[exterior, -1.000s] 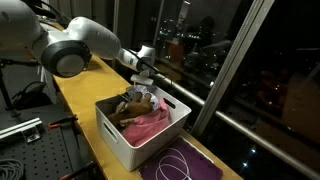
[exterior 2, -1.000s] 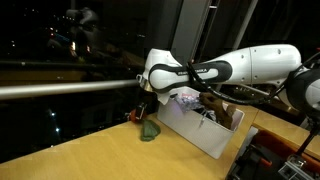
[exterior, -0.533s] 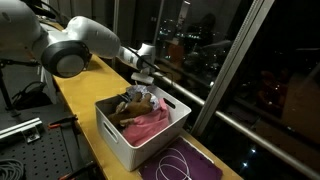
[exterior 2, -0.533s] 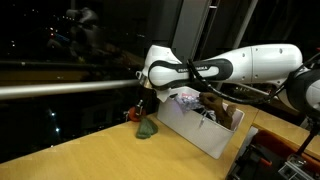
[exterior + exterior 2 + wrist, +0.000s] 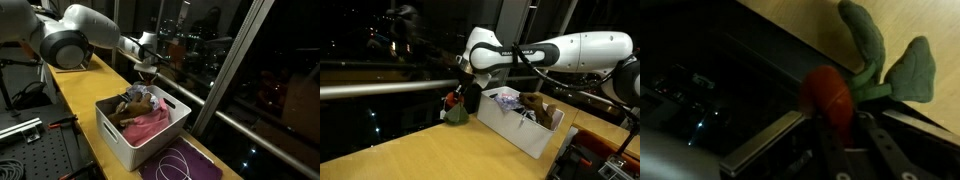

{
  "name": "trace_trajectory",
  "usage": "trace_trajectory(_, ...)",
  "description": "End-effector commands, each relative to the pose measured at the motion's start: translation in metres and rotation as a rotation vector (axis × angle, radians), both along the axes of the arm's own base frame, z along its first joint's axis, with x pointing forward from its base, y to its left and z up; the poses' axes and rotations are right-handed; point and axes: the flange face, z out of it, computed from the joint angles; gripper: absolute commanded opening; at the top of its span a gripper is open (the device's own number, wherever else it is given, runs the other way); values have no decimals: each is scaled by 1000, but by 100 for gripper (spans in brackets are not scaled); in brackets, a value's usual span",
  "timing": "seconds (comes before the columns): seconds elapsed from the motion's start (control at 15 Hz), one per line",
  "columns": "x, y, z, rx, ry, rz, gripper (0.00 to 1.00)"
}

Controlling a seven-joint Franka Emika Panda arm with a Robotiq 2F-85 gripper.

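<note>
My gripper lifts next until the leaves clear the bin's rim, then swings back above the brown plush (image 5: 133, 110). Then it lowers and releases, since the plush lies back of it.
A soft toy with a red-orange body (image 5: 828, 92) and green felt leaves (image 5: 883, 60) is pinched between the fingers of my gripper (image 5: 853, 128), which is shut on the red part. In both exterior views the gripper (image 5: 461, 92) (image 5: 148, 70) holds the toy (image 5: 453, 108) a little above the wooden table (image 5: 410, 150), beside the far end of a white bin (image 5: 515, 135). The leaves hang below the fingers.
The white bin (image 5: 112, 130) holds a pink cloth (image 5: 148, 124) and a brown plush (image 5: 131, 106). A purple mat with a white cable (image 5: 185, 162) lies beside it. A dark window with a metal rail (image 5: 380, 90) runs along the table's edge.
The jaws have closed on the toy that lay on the table by the bin. The arm has risen, lifting the toy off the wood.
</note>
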Motion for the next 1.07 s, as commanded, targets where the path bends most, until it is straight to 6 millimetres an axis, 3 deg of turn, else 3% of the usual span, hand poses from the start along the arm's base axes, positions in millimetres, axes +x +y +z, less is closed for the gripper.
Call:
trace_trajectory(0.0, 4, -10, 61, -27, -46, -9, 5)
trace_trajectory(0.2, 6, -26, 94, -51, -80, -53, 5)
trace_trajectory(0.47, 4, -61, 118, -89, -106, -142, 5)
trace_trajectory(1.0, -29, -145, 164, -175, -138, -409, 5)
